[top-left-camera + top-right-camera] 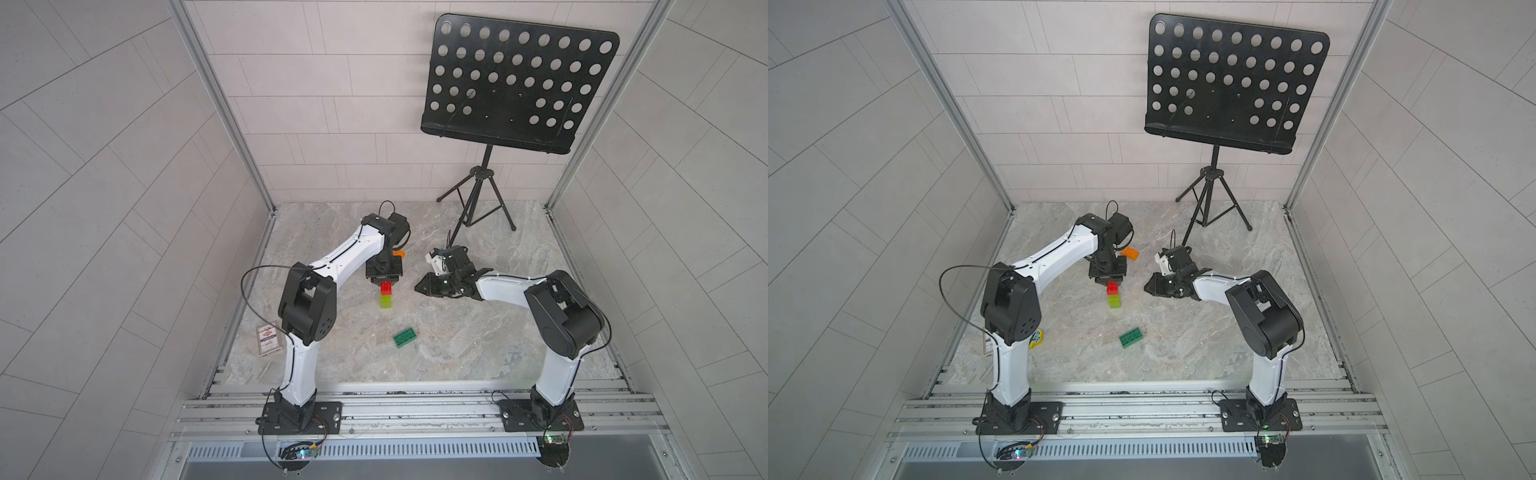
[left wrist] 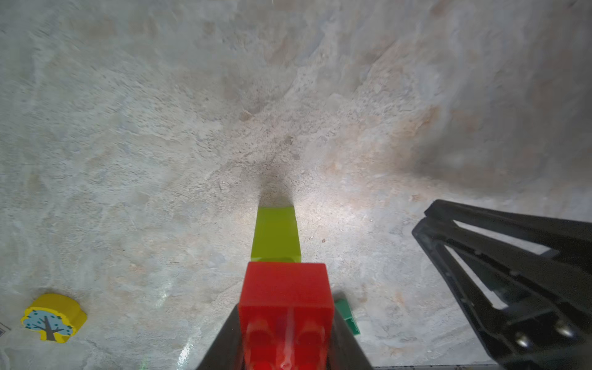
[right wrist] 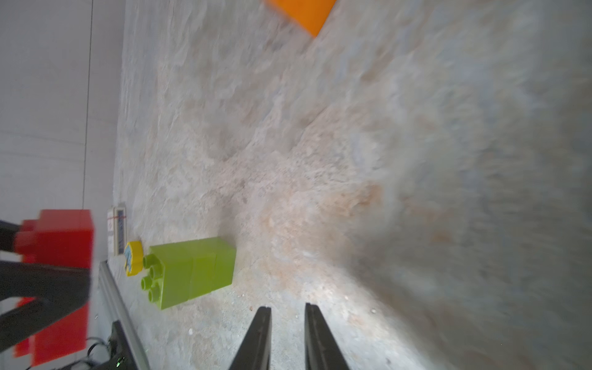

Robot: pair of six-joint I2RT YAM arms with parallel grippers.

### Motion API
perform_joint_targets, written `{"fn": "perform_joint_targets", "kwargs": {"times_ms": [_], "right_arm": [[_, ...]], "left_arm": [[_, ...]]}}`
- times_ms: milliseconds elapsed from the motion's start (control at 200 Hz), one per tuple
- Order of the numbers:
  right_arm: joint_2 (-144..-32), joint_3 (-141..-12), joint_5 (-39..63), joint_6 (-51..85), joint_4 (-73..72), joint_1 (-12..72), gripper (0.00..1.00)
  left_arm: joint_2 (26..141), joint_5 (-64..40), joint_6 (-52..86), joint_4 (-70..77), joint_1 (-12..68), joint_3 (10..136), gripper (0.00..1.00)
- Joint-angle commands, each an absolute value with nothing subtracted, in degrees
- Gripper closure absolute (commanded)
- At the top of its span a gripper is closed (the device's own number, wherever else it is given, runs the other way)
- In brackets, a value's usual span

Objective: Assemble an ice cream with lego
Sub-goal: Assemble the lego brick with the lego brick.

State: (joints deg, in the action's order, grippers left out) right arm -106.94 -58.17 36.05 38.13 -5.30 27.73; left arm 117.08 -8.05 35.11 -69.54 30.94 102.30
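Note:
My left gripper should come down until the red brick sits on the lime-green stem's studs and release it there, as the stem stands upright below my gripper.
My left gripper [image 2: 285,336] is shut on the red brick [image 2: 285,285], with a black finger on each side. It holds the brick just above the lime-green stem of two bricks [image 3: 195,270], which stands upright on the table; the right wrist view shows a small gap between the red brick [image 3: 61,238] and the stem's studs. My right gripper [image 3: 287,307] is beside the stem, its jaws a narrow gap apart with nothing between them. The dark green brick [image 1: 405,336] lies flat nearer the front. The orange brick [image 1: 1130,253] lies behind the left wrist.
A black music stand [image 1: 515,83] stands on its tripod at the back right. A flat yellow piece with a tree picture [image 2: 53,317] and a small card box [image 1: 268,338] lie by the left wall. Aluminium rails [image 1: 415,399] run along the front.

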Motion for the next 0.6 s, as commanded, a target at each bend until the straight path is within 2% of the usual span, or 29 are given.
{"fn": "perform_joint_targets", "kwargs": {"times_ms": [0,415,595], "right_arm": [[-108.6,-59.5,43.5,39.1,-7.5,28.8,0.79],[-112.2,-64.8,44.6,35.1,-1.8,33.7,0.83],[-113.3,-65.7,44.5,34.9,-0.7,34.1,0.83]], "left_arm": [[117.1,-7.9,37.4,-69.4,30.5,100.7,1.0],[115.0,-9.0,39.1,-65.2,30.5,94.6,0.97],[113.4,-10.8,40.0,-62.6,30.8,92.3,0.91]]}}
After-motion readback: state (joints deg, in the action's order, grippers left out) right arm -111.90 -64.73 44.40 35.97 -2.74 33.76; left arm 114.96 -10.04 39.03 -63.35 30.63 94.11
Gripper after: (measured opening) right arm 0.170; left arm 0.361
